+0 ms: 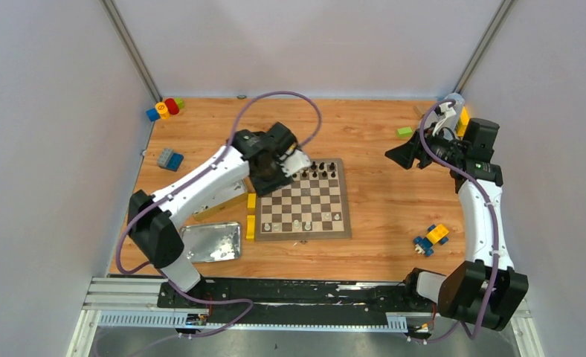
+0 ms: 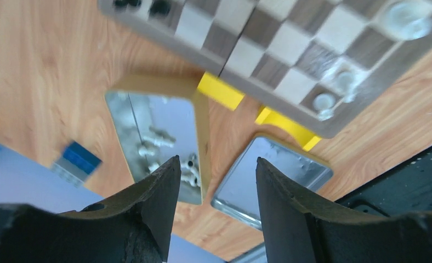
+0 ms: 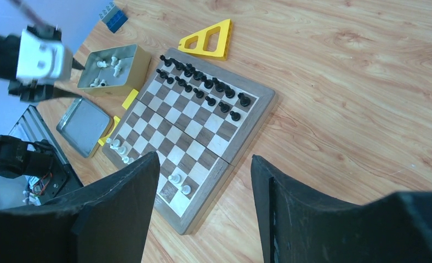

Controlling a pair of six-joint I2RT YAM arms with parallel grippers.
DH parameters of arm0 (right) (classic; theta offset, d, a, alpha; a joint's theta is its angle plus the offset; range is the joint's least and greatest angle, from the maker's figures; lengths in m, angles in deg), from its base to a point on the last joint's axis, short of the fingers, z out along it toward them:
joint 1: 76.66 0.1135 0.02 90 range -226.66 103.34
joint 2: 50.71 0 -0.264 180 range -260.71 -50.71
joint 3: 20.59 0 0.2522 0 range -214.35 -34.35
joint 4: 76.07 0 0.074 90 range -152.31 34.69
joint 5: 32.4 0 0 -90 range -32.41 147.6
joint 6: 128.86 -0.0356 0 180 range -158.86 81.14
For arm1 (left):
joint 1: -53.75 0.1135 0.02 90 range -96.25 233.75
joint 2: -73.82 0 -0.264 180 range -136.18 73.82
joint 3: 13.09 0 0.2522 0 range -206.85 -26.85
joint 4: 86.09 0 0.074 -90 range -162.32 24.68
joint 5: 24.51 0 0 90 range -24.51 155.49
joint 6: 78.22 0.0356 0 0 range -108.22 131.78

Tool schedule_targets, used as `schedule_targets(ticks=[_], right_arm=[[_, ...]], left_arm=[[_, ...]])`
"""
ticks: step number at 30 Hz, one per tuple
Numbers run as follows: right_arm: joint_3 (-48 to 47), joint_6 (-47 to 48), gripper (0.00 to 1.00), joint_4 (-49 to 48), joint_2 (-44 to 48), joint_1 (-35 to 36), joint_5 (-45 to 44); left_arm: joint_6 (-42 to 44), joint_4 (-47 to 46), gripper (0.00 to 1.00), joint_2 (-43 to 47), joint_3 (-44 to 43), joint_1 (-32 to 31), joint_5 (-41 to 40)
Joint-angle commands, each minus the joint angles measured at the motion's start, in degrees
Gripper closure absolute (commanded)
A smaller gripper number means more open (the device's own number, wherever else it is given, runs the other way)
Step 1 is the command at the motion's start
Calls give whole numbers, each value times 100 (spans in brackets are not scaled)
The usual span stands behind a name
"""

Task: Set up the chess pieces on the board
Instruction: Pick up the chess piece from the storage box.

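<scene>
The left gripper moves away from the board's corner next, over the tin point(image 2: 200, 126) of loose white pieces, then down onto a pale pawn.
The wooden board point(image 1: 316, 201) lies mid-table. Black chess pieces point(image 1: 320, 172) fill its two far rows, and a few white pieces point(image 1: 297, 224) stand on the near row. My left gripper point(image 1: 299, 161) hovers at the board's far-left corner, open and empty. Its wrist view looks down past open jaws point(image 2: 216, 161) at a gold-edged tin point(image 2: 200, 126) holding loose white pieces point(image 2: 159, 139). My right gripper point(image 1: 403, 156) hangs open and empty over bare table right of the board. Its wrist view shows the board point(image 3: 186, 126), black pieces point(image 3: 203, 82) and white pieces point(image 3: 180, 183).
A flat metal lid point(image 1: 212, 242) lies left of the board, with two yellow blocks point(image 1: 250, 214) against the board's left edge. A yellow triangle point(image 3: 225, 38) lies beyond the board. Toy blocks sit at the back left point(image 1: 165, 108), left point(image 1: 170, 158), back right point(image 1: 404, 132) and right point(image 1: 432, 238).
</scene>
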Motion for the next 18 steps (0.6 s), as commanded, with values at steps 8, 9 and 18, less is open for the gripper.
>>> schedule_targets(ticks=[8, 9, 18], right_arm=[[31, -30, 37, -438, -357, 59, 330], [48, -22, 38, -449, -367, 71, 331], [174, 52, 38, -447, -439, 90, 382]], left_arm=[[-274, -934, 42, 705, 1488, 2939, 737], [-339, -1020, 42, 640, 1570, 3148, 744], [-559, -1957, 49, -398, 1764, 3752, 697]])
